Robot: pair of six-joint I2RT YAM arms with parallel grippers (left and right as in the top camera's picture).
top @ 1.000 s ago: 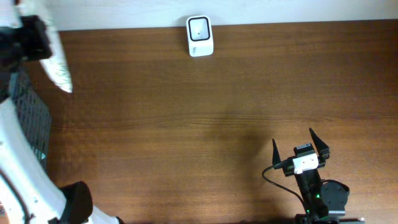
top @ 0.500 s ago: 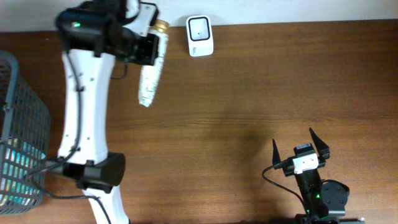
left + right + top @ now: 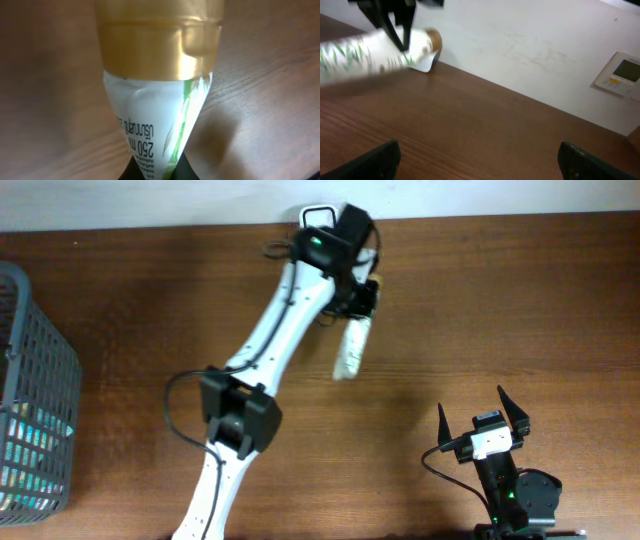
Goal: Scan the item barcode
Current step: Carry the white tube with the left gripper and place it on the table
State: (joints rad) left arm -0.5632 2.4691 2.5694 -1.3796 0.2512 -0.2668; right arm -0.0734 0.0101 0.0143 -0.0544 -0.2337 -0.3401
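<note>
The tabletop is clear below my left gripper and to its right in the overhead view. I should swing the tube (image 3: 350,355) that way and back, lower and release it.
A white tube (image 3: 350,355) with green leaf print and a gold cap (image 3: 160,45) hangs above the table, slanting down-left. My left gripper (image 3: 362,300) is shut on it, just in front of the white barcode scanner (image 3: 314,214) at the back edge; the arm covers most of the scanner. In the left wrist view the tube (image 3: 150,110) fills the frame, its body pinched between the dark fingers (image 3: 131,173) near the cap. The right wrist view shows the tube (image 3: 360,50) blurred at top left, the scanner (image 3: 425,64) behind it. My right gripper (image 3: 482,408) rests open near the front right, holding nothing.
A grey wire basket (image 3: 35,400) with several items stands at the left edge. The left arm (image 3: 280,330) stretches diagonally across the table's middle. A white wall panel (image 3: 620,72) shows in the right wrist view.
The left arm has swung from the far left across to the scanner at the back, carrying the tube with it. The right arm has not moved.
</note>
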